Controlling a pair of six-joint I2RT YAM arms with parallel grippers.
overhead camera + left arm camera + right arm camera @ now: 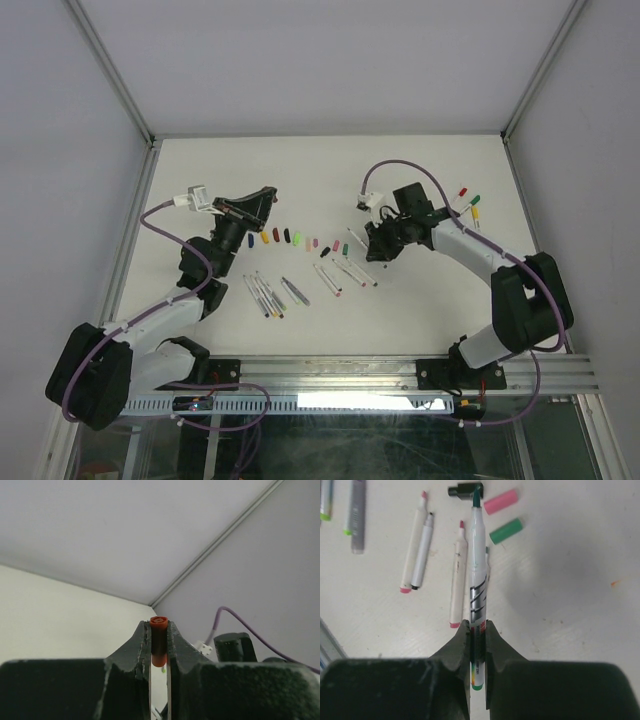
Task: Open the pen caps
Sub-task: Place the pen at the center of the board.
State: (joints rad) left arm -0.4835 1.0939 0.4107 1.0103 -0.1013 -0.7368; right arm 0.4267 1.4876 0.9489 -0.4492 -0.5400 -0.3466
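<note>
My right gripper needs to move back and down next to release the body of the white pen, because the clear tabletop beside the bare pens is below it and slightly back.
My left gripper (159,628) is shut on an orange-red pen cap (159,622), which stands upright between the jaws. It is raised above the left end of a row of loose pen caps (287,237) in mixed colours. My right gripper (477,628) is shut on the barrel of a white pen (476,565). The pen's bare green tip points at a black cap (465,490). A pink cap (501,501) and a green cap (506,531) lie just right of the tip. From above, the right gripper (373,246) hangs low at the row's right end and the left gripper (268,196) sits higher.
Uncapped pens lie in two groups on the white table, one near the left arm (265,295) and one under the right gripper (340,272). Capped pens (470,207) lie at the far right. Three bare pens (415,550) rest left of the held one. Walls enclose the table.
</note>
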